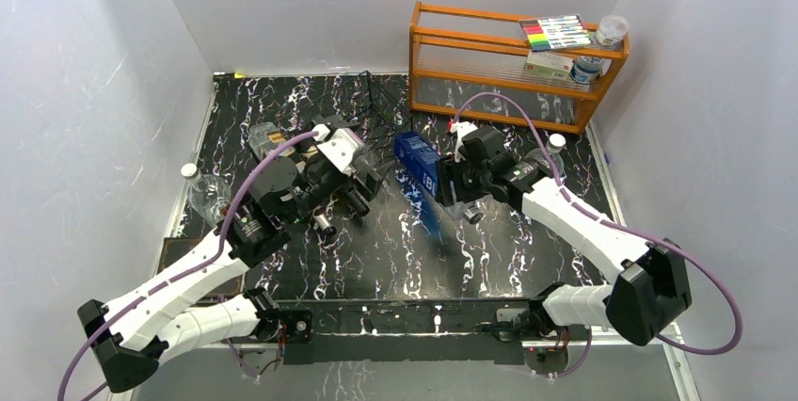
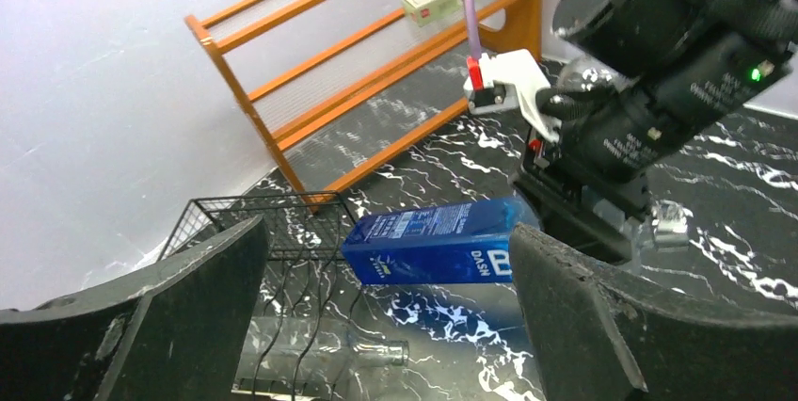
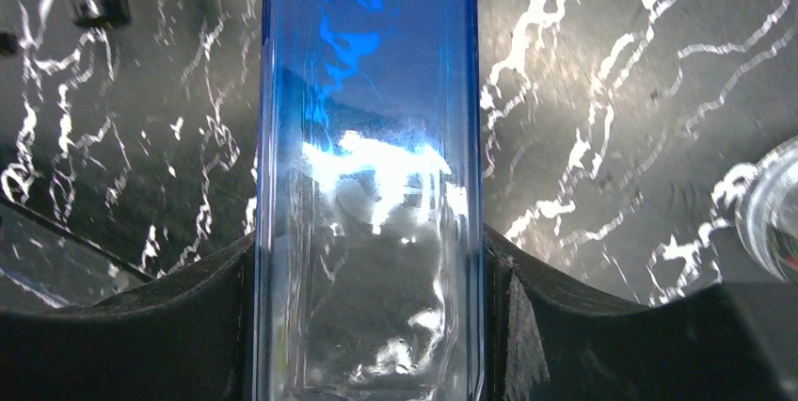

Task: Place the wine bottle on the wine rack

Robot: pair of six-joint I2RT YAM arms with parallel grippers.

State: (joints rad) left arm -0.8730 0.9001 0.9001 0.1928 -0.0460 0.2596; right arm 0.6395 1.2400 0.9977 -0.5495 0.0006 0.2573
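Note:
The bottle needs to go into the rack's empty slot (image 1: 381, 127) next, so my right gripper will lower it, slide it outward, to the left in the top view, and let it go.
The wine bottle (image 1: 417, 164) is a square blue bottle labelled "BLUE DASH" (image 3: 369, 90). It hangs above the table, lying nearly level, with my right gripper (image 3: 369, 260) shut on its clear upper part, by the neck. In the left wrist view the wine bottle (image 2: 433, 243) floats just beyond my left gripper (image 2: 388, 264), whose jaws stand wide open with nothing touching them. The wine rack (image 2: 263, 222), a low black wire lattice, sits behind and left of the bottle, and shows as the wine rack (image 1: 381, 114) in the top view. My left gripper (image 1: 365, 196) is left of the bottle.
An orange wooden shelf unit (image 1: 508, 62) stands at the back right, with markers and small containers on it. A clear bottle (image 2: 372, 354) lies on the table by the rack's near wires. Plastic bottles (image 1: 555, 145) stand at the left edge (image 1: 202, 194) and behind the right arm.

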